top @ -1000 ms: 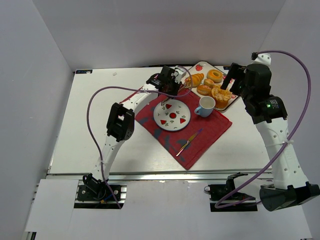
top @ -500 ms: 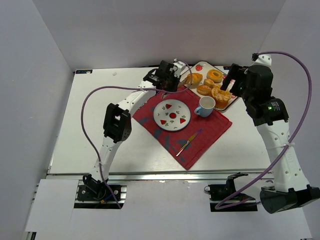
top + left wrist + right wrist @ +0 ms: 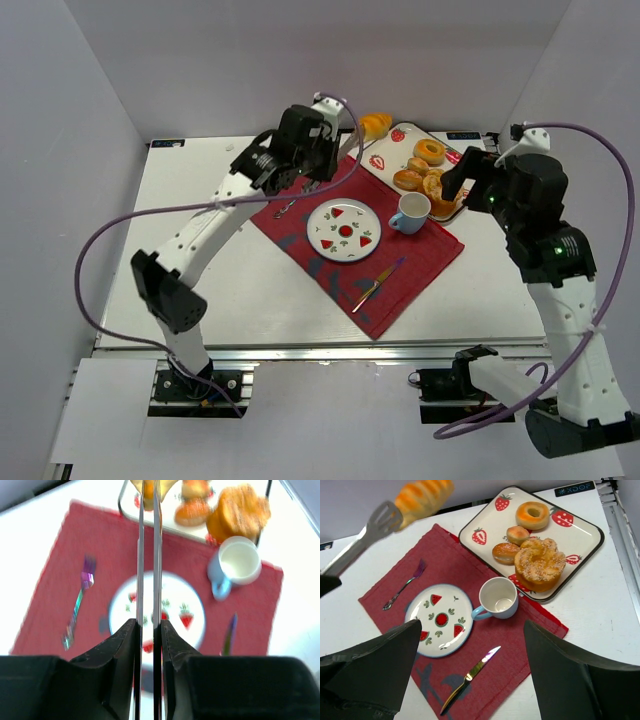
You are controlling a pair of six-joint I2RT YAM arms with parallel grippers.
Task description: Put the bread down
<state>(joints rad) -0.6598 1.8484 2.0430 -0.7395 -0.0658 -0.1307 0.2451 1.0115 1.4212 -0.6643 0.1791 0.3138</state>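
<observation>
The tongs and bread (image 3: 375, 124) will next go back and down with the left gripper over the watermelon plate (image 3: 322, 228) to release the bread there, because that plate is bare.
The bread (image 3: 375, 124), a golden-orange croissant, hangs in the air past the tray's far-left corner, pinched in the tips of metal tongs (image 3: 365, 535). My left gripper (image 3: 330, 125) is shut on the tongs' two arms (image 3: 140, 555). In the right wrist view the bread (image 3: 422, 495) shows at the top left, and in the left wrist view its edge (image 3: 150, 487) sits at the top, between the tong tips. The small watermelon plate (image 3: 322, 228) lies bare on the red cloth. My right gripper (image 3: 455, 180) hovers open near the tray, holding nothing.
A strawberry tray (image 3: 580, 530) at the back right holds a ring donut (image 3: 532, 515) and lumpy glazed pastries (image 3: 540, 565). On the red cloth (image 3: 400, 270) are a blue-handled cup (image 3: 496, 597), a knife (image 3: 470, 677) and a fork (image 3: 405, 584).
My left arm rose and swung back and left, lifting the bread off the tray in the tongs. The right arm drew back slightly to the right.
</observation>
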